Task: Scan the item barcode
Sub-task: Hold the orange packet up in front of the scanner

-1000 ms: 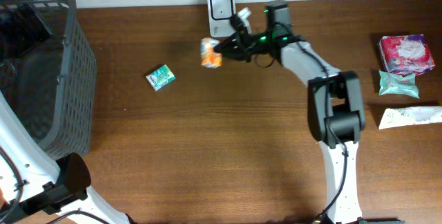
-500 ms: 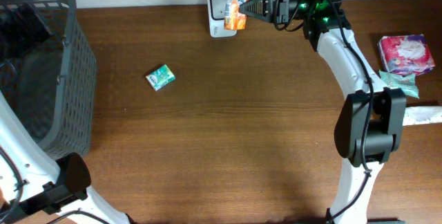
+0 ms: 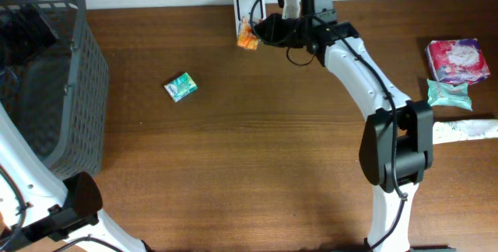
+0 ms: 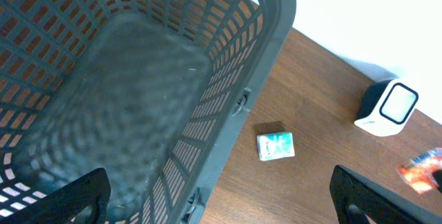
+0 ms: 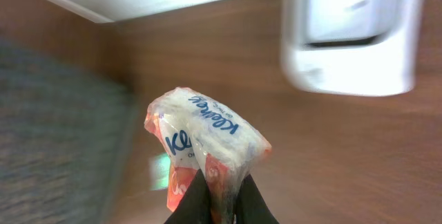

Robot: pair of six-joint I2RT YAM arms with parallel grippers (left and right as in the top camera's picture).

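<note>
I should move my right gripper away from the scanner (image 3: 247, 5), to the right in the overhead view, and let go of the packet beside the teal pack, where the tabletop is bare.
My right gripper (image 3: 261, 31) is shut on an orange-and-white tissue packet (image 3: 247, 36), pinching its wrapper by the lower edge (image 5: 207, 141). The packet hangs in the air just in front of the white scanner (image 3: 247, 5) at the table's back edge. In the right wrist view the scanner (image 5: 352, 37) lies up and to the right of the packet, its face blurred. The black fingertips (image 5: 197, 200) close tightly on the wrapper. My left gripper (image 4: 221, 207) stands wide open above the grey basket (image 4: 276, 16), holding nothing.
A small green packet (image 3: 180, 87) lies on the brown table between basket (image 3: 78, 89) and scanner. At the right edge sit a pink pack (image 3: 457, 59), a teal pack (image 3: 448, 93) and a white tube (image 3: 463, 130).
The right arm carried the packet from just in front of the scanner up to it, then shifted it a little left and back towards me. The left arm has not moved.
</note>
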